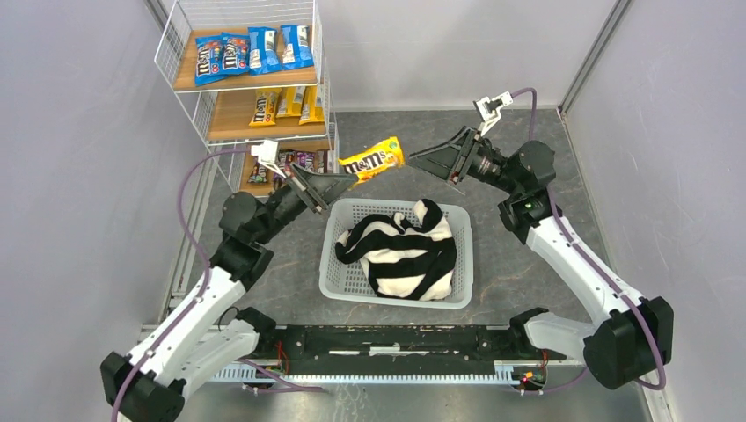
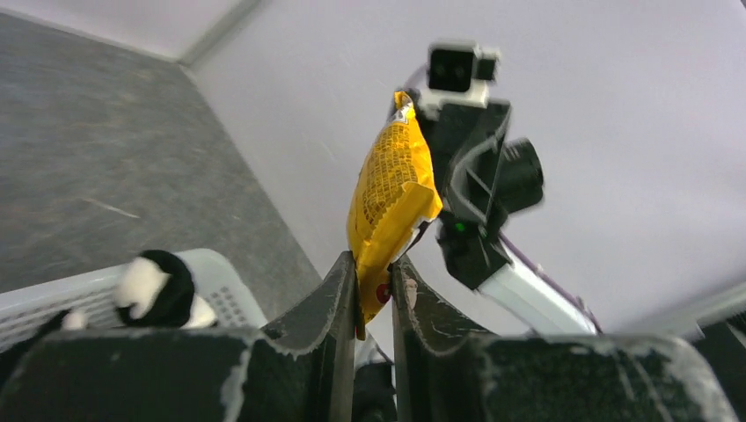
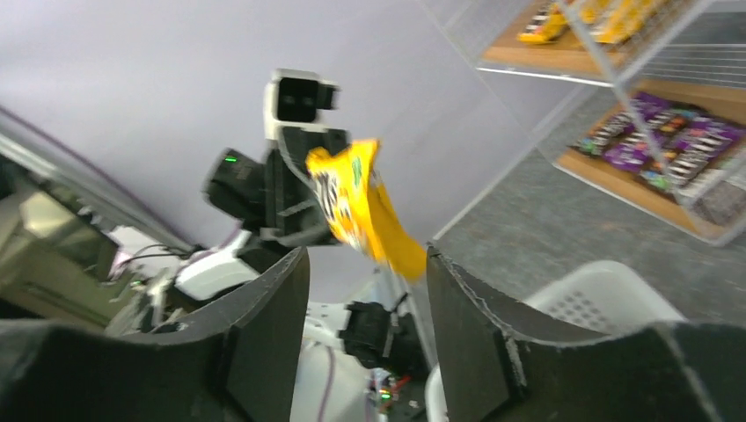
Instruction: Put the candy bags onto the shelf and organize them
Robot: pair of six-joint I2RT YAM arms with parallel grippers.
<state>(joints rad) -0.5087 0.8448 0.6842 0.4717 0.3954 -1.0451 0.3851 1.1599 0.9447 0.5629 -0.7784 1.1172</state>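
The yellow bags' shelf has a bare end (image 1: 231, 114) outward of my left gripper, to its left in the top view, so I will swing there and let go of the bag.
My left gripper (image 1: 350, 180) is shut on one end of a yellow candy bag (image 1: 373, 159) and holds it in the air above the far edge of the basket. The bag stands up between my fingers in the left wrist view (image 2: 390, 193). My right gripper (image 1: 415, 159) is open and empty, just right of the bag's free end, a small gap apart. The bag hangs in front of its jaws in the right wrist view (image 3: 365, 215). The shelf (image 1: 237, 88) at the far left holds blue bags (image 1: 251, 51) on top, yellow ones (image 1: 286, 104) in the middle and dark purple ones (image 1: 303, 161) below.
A white lattice basket (image 1: 400, 294) sits mid-table with a black-and-white striped cloth (image 1: 400, 248) in it. Grey walls close in on both sides and the back. Grey table surface lies right of the basket.
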